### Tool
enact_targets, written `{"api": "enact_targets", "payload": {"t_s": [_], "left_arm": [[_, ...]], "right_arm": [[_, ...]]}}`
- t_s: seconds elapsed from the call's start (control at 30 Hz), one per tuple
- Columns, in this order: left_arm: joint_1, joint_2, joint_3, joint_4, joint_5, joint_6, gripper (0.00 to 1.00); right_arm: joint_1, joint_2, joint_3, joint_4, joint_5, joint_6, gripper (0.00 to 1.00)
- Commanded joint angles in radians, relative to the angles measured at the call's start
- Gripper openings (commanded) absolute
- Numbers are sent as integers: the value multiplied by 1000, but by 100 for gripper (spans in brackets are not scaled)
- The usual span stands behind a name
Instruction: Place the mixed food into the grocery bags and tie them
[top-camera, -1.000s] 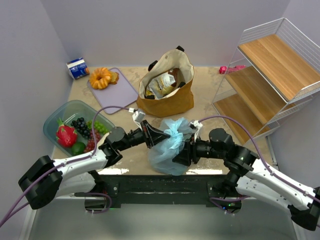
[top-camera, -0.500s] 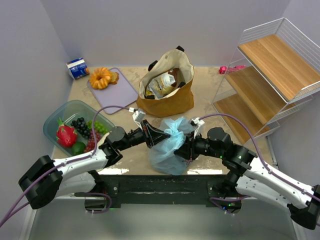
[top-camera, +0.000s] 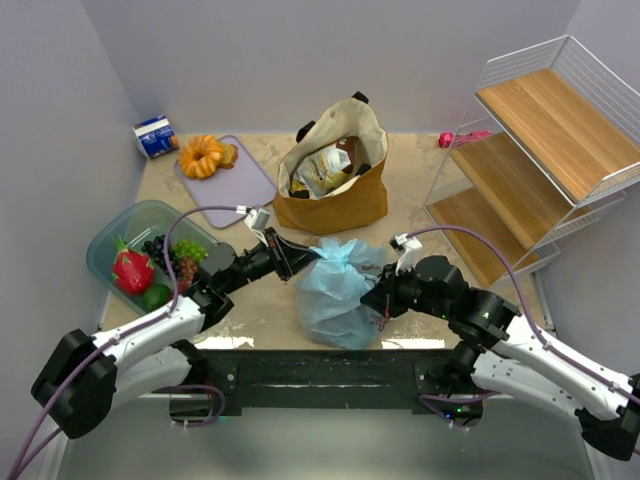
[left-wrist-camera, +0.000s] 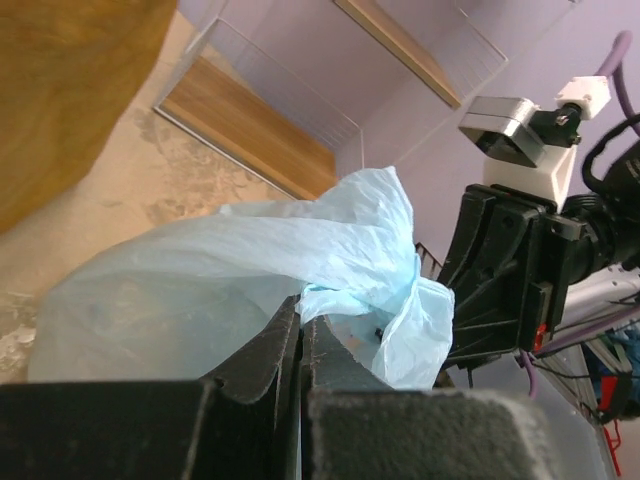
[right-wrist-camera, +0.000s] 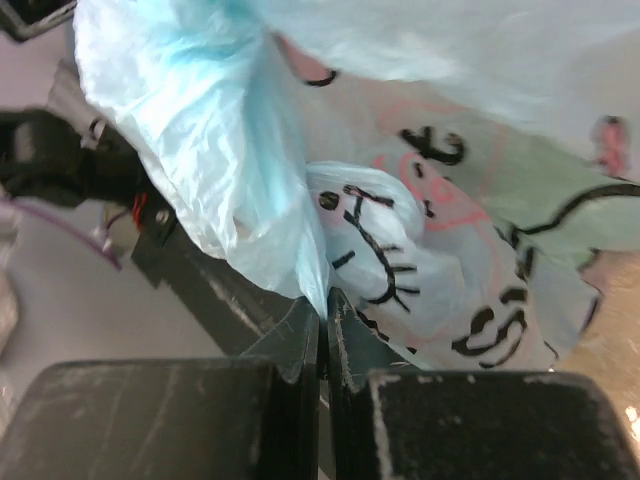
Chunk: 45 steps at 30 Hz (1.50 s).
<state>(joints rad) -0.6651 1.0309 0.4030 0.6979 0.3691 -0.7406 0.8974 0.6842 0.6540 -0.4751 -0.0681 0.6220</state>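
Note:
My left gripper should pull away from my right gripper, toward the clear teal tub, and let go of the strip of the plastic bag, because the gathered film between my grippers is loose.
The light-blue printed plastic bag (top-camera: 333, 290) sits bulging at the table's near middle. My left gripper (top-camera: 291, 262) is shut on a twisted strip of the plastic bag (left-wrist-camera: 250, 270) at its upper left; the jaws (left-wrist-camera: 302, 306) meet with film between them. On the bag's right side, my right gripper (top-camera: 373, 296) is shut on a fold of the plastic bag (right-wrist-camera: 430, 200), its tips (right-wrist-camera: 325, 300) pinching thin film. Behind stands the mustard-tan tote (top-camera: 335, 195), open, with snack packets (top-camera: 324, 170) inside. The plastic bag's contents are hidden.
A clear teal tub (top-camera: 112, 238) with red fruit and grapes stands at the left. Farther back lie a purple board (top-camera: 240, 188) with a ring-shaped pastry (top-camera: 203, 155) and a blue carton (top-camera: 156, 136). A wire rack with wooden shelves (top-camera: 540, 150) fills the right side.
My right gripper has shut on the plastic bag's right side and drawn back slightly. My left gripper has pulled its strip back and to the left, and the bag's top has spread.

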Motion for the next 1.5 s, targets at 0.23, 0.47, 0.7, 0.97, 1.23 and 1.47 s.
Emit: {"api": "enact_targets", "payload": {"t_s": [0.23,0.47,0.7,0.97,1.23,1.47], "left_arm": [[169,-46,66,-41,25,24,0],[301,-80,20,-66,53,0,0],[390,-85,-61,-38,56,-49,0],[561,-155,-135,-90,93,-89,0],[656,-170,-173,-130,126,-105,0],[665,-170,-151,-198,113,-63,0]], "right_arm": [[5,3,154,-237,225,15,0],[3,-31,145,-306,333,79,0],[-23,-38,-74,36,263,232,0],[-227,-110,-169,61,243,283,0],[-299,-187,-286,90,168,375,0],[-307,-242,-312,41,185,398,0]]}}
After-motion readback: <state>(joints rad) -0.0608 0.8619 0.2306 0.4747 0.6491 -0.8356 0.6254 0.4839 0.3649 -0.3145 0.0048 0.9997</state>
